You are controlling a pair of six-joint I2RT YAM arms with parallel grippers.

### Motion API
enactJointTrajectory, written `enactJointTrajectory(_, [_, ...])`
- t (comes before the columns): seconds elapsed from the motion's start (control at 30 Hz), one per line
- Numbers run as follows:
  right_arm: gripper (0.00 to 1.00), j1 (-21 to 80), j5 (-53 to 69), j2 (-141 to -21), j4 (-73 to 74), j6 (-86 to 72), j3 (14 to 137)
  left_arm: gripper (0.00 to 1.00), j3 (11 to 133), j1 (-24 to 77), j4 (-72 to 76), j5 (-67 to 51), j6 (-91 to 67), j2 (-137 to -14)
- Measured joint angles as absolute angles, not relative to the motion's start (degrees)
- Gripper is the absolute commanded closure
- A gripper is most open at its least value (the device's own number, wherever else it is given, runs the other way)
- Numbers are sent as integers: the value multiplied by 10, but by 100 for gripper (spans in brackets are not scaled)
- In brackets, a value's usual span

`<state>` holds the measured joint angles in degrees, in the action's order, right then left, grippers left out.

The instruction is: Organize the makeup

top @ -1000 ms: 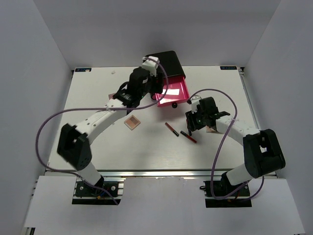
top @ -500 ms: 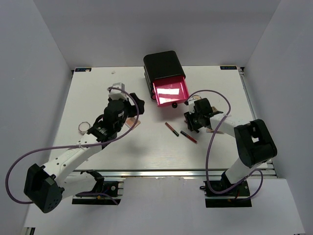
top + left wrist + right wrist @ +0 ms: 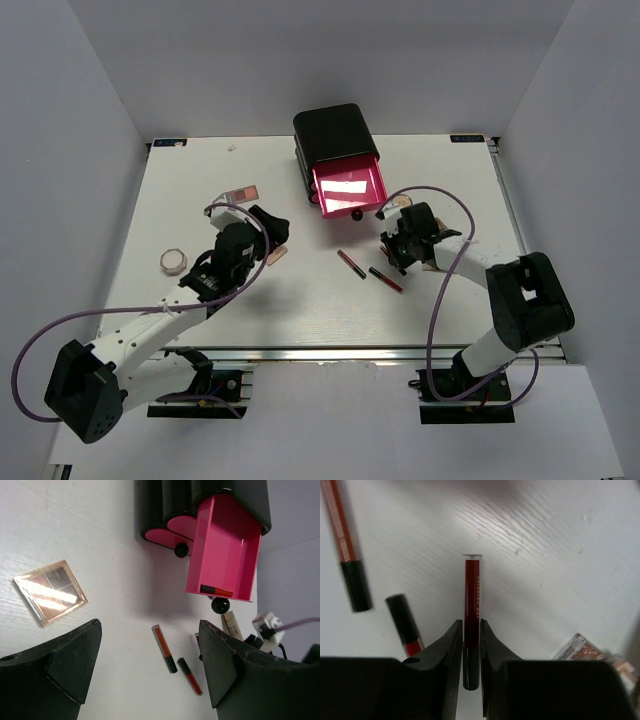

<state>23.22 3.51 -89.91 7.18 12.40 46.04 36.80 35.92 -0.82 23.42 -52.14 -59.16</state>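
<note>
I need to raise my right gripper, carry its stick outward over the front part of the open pink drawer (image 3: 350, 199) and let go, because another stick is lying there.
My right gripper (image 3: 471, 630) is shut on a dark red stick (image 3: 472, 587), held low over the table; in the top view this gripper (image 3: 393, 244) is right of the other sticks. Two black-and-red sticks (image 3: 351, 264) (image 3: 386, 279) lie mid-table, and also show in the right wrist view (image 3: 345, 545) (image 3: 405, 622). My left gripper (image 3: 150, 665) is open and empty, above the table beside a square pink palette (image 3: 50, 592). Another stick (image 3: 216, 590) lies in the open pink drawer (image 3: 222, 555). A round compact (image 3: 173, 262) lies at the left.
The black box (image 3: 333, 130) stands at the back centre with its pink drawer (image 3: 348, 187) pulled out. A small pink palette (image 3: 244, 191) lies back left. A brown palette (image 3: 232, 625) lies near the right gripper. Another palette's corner (image 3: 580, 650) lies beside the right gripper.
My left arm has drawn back from the open drawer toward the near left, open and empty. The right gripper has stayed near the sticks, shifting only slightly.
</note>
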Motion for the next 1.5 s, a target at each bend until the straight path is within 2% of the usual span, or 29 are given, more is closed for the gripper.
enactJointTrajectory(0.33, [96, 229, 218, -699, 149, 338, 482, 14, 376, 359, 0, 157, -686, -729])
enactJointTrajectory(0.47, [96, 229, 279, -673, 152, 397, 533, 16, 404, 359, 0, 96, -727, -795])
enactJointTrajectory(0.57, [92, 230, 295, -695, 146, 412, 587, 17, 441, 359, -11, 60, -743, -843])
enactJointTrajectory(0.67, [86, 232, 300, -782, 130, 423, 699, 18, 472, 359, -20, 34, -752, -879])
enactJointTrajectory(0.8, [79, 233, 296, -882, 114, 436, 783, 19, 498, 359, -38, 17, -760, -905])
enactJointTrajectory(0.93, [69, 233, 289, -959, 120, 448, 819, 19, 501, 359, -50, 3, -768, -912])
enactJointTrajectory(0.97, [62, 233, 286, -973, 123, 451, 823, 19, 501, 359, -52, 0, -768, -912])
enactJointTrajectory(1.07, [53, 233, 281, -995, 128, 453, 826, 19, 502, 359, -59, -4, -770, -912])
enactJointTrajectory(1.17, [49, 233, 277, -997, 132, 451, 827, 19, 504, 359, -61, -5, -771, -912])
enactJointTrajectory(1.33, [52, 233, 276, -988, 138, 423, 832, 19, 510, 359, -66, -5, -772, -912])
enactJointTrajectory(1.5, [63, 229, 304, -895, 186, 391, 803, 20, 514, 359, -72, -2, -773, -912])
